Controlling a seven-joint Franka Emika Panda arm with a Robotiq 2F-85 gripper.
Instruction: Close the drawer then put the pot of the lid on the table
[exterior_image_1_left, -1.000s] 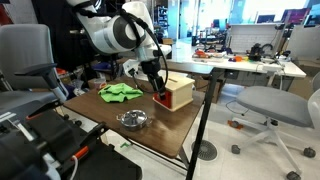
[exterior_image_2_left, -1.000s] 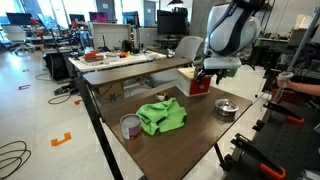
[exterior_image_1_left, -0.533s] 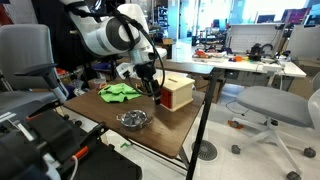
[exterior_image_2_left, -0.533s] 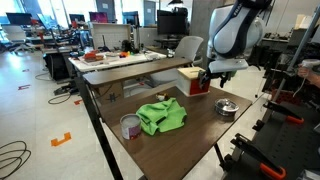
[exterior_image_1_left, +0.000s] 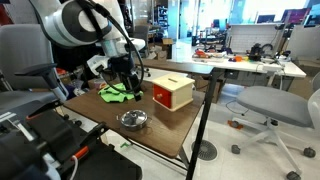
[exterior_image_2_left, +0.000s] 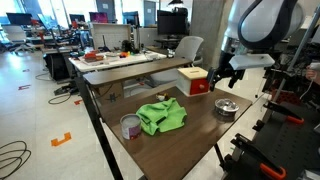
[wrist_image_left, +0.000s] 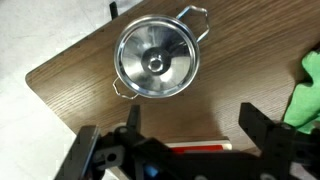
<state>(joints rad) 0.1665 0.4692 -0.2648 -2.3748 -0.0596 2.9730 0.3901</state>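
Note:
I will move my open gripper over the pot and lower it around the lid's central knob (exterior_image_1_left: 133, 116), because the drawer (exterior_image_1_left: 159, 97) already looks flush with the box.
The pale wooden box (exterior_image_1_left: 174, 90) stands at the back of the dark table (exterior_image_1_left: 170, 132). Its orange-red drawer (exterior_image_1_left: 159, 97) looks flush with the box, and its front shows in the wrist view (wrist_image_left: 195, 148). The steel pot (exterior_image_1_left: 132, 120) sits near the table's front edge. In the wrist view the pot's rim and handles (wrist_image_left: 196, 16) show around the round lid (wrist_image_left: 157, 62), which lies on it. My gripper (exterior_image_1_left: 128, 84) hangs open and empty above the table, between the box and the pot. It shows in the other exterior view (exterior_image_2_left: 228, 76) and the wrist view (wrist_image_left: 190, 125).
A green cloth (exterior_image_1_left: 120, 92) lies beside the box; it also shows in an exterior view (exterior_image_2_left: 162, 116). A small tin can (exterior_image_2_left: 130, 127) stands next to the cloth. White desks with clutter (exterior_image_1_left: 240, 62) and office chairs (exterior_image_1_left: 275, 105) surround the table.
My gripper has pulled back from the drawer front and swung away from the box toward the pot side. The drawer now looks flush. The pot has not moved.

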